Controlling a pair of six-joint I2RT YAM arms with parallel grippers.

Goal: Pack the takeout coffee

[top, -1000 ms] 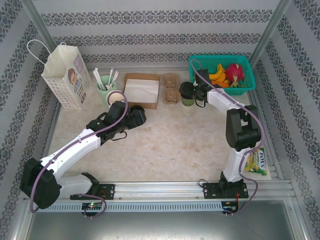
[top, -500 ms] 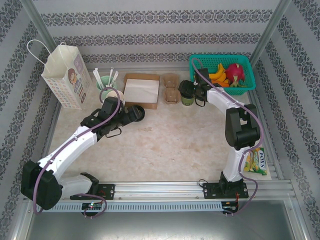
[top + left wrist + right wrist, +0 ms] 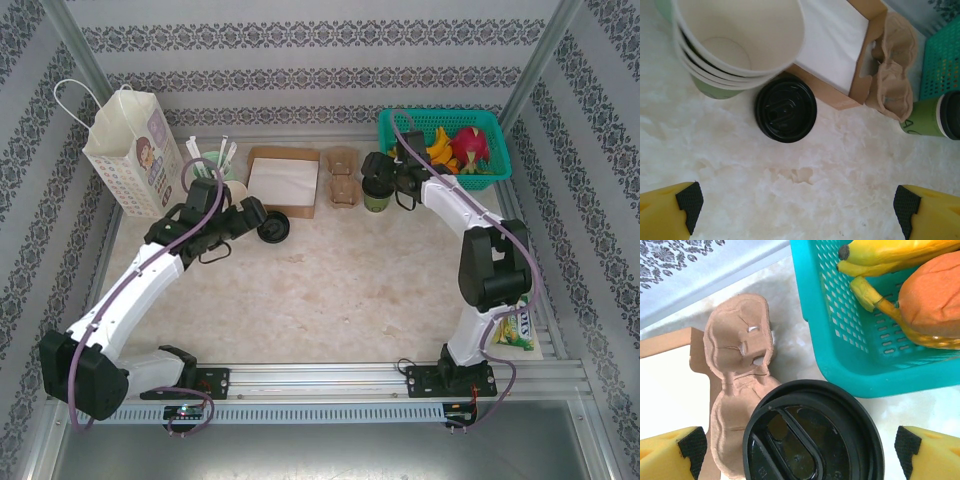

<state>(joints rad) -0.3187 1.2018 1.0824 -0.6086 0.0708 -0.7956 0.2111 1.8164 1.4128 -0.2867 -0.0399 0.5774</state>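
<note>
My left gripper rises and swings past the cups onto the near edge of the bag's rim (image 3: 112, 154) next, since the bag stands beyond them from my gripper.
The takeout coffee (image 3: 376, 196), a small green cup with a black lid (image 3: 812, 436), stands upright between the cardboard cup carrier (image 3: 342, 177) and the teal basket (image 3: 445, 120). My right gripper (image 3: 378, 178) hovers straight over it, open, with one yellow finger on each side of the lid and neither pressing on it. The cup also appears at the right edge of the left wrist view (image 3: 930, 118). My left gripper (image 3: 256, 214) is open above bare table, just short of a loose black lid (image 3: 785, 112). At the back left stands the paper bag (image 3: 130, 150).
A stack of lidless cups (image 3: 735, 45) stands next to the loose lid (image 3: 273, 228). Behind them are a mint mug of white sticks (image 3: 212, 162) and a brown box of napkins (image 3: 283, 180). The basket (image 3: 840, 340) holds bananas and other fruit. A green packet (image 3: 515, 326) lies at the right edge.
My right gripper has opened wider around the coffee's lid. My left arm has swung left and back toward the stack of cups, uncovering the loose black lid.
</note>
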